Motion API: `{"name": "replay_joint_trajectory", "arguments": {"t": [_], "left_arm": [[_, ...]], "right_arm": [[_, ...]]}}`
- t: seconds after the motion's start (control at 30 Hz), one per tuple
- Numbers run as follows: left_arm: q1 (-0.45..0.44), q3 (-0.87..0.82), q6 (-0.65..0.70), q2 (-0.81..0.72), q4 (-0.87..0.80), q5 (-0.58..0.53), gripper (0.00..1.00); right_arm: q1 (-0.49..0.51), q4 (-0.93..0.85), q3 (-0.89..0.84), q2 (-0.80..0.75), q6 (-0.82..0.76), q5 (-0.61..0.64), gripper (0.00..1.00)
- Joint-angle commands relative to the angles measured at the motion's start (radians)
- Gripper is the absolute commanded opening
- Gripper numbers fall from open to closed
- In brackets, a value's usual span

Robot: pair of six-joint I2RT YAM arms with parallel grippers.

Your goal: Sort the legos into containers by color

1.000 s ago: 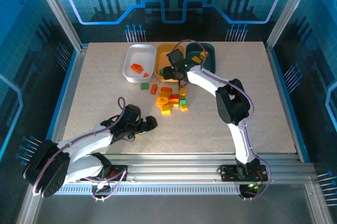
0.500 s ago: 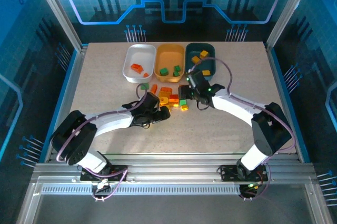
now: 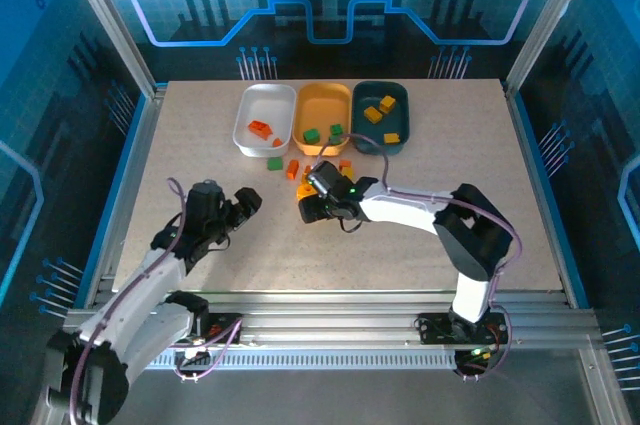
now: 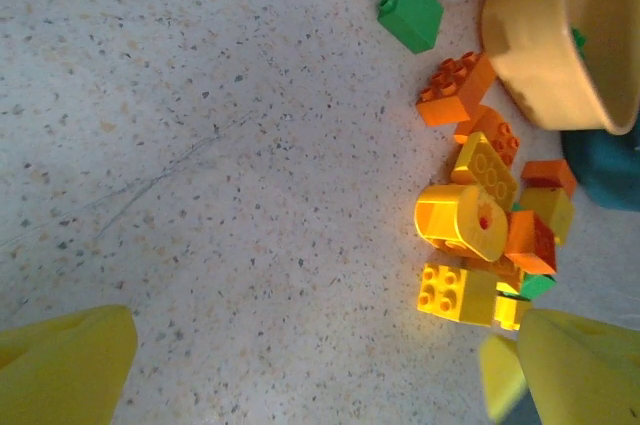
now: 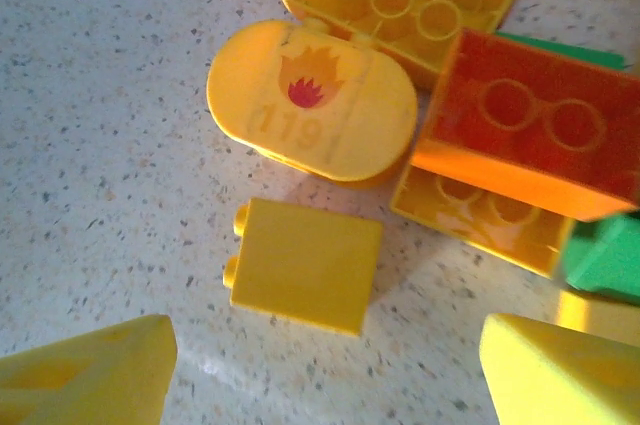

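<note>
The right gripper lowers its open fingers around the studded and plain ends of the small yellow brick (image 5: 305, 263) next.
Loose legos (image 4: 478, 230) in yellow, orange-red and green lie heaped just in front of the containers. White tray (image 3: 250, 105) holds orange-red bricks, orange-yellow tray (image 3: 322, 98) green ones, dark teal tray (image 3: 400, 123) yellow ones. My right gripper (image 3: 309, 208) is open at the near left side of the heap. In its wrist view a small yellow brick (image 5: 305, 263) lies just ahead of the right gripper (image 5: 320, 377), untouched. My left gripper (image 3: 243, 207) is open over bare table left of the heap. In its wrist view the left gripper (image 4: 320, 385) holds nothing.
A green brick (image 3: 274, 163) and an orange-red brick (image 3: 293, 169) lie apart from the heap, just before the white tray. A rounded yellow piece with a flame print (image 5: 312, 100) and an orange-red brick (image 5: 535, 135) crowd behind the small yellow brick. The right arm (image 3: 410, 207) stretches across the table's middle.
My left gripper has drawn back leftwards from the heap. My right gripper has come from the right side of the heap to its near left side, low over the bricks, and opened wider.
</note>
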Motion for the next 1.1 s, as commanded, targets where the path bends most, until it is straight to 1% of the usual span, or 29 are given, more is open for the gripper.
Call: {"name": "replay_joint_trajectory", "arguments": {"t": [0.0, 0.1, 0.23, 0.4, 0.47, 0.57, 0.73, 0.8, 0.9, 1.0, 1.07], "left_arm": [[0.007, -0.029, -0.023, -0.083, -0.068, 0.028, 0.99], [0.007, -0.045, -0.023, -0.124, -0.075, 0.022, 0.99], [0.008, -0.073, -0.035, -0.116, -0.04, 0.037, 0.99], [0.009, -0.074, -0.026, -0.068, -0.018, 0.045, 0.99], [0.009, -0.073, -0.023, -0.059, -0.012, 0.043, 0.99], [0.009, -0.074, -0.018, -0.055, 0.005, 0.042, 0.99], [0.009, -0.101, -0.036, -0.019, 0.088, 0.063, 0.99], [0.008, -0.117, -0.051, 0.021, 0.15, 0.103, 0.99], [-0.005, -0.135, -0.084, 0.118, 0.267, 0.178, 0.99], [-0.075, -0.107, -0.084, 0.236, 0.326, 0.203, 0.99], [-0.151, -0.057, -0.067, 0.325, 0.342, 0.201, 0.99]], "right_arm": [[0.005, -0.065, 0.059, 0.062, 0.027, -0.01, 0.8], [0.008, -0.088, 0.094, 0.105, 0.048, -0.018, 0.76], [0.015, -0.084, 0.109, 0.134, 0.05, -0.016, 0.67], [0.029, -0.092, 0.117, 0.138, 0.046, 0.018, 0.44], [0.038, -0.105, 0.105, 0.104, 0.05, 0.034, 0.39], [0.063, -0.096, 0.05, 0.007, 0.042, 0.083, 0.35], [0.045, -0.104, 0.01, -0.142, 0.014, 0.134, 0.32], [0.001, -0.113, 0.025, -0.176, -0.02, 0.165, 0.32], [-0.135, -0.115, 0.084, -0.168, -0.067, 0.181, 0.32], [-0.32, -0.124, 0.193, -0.073, -0.085, 0.124, 0.32], [-0.414, -0.139, 0.279, 0.029, -0.088, 0.083, 0.32]]}}
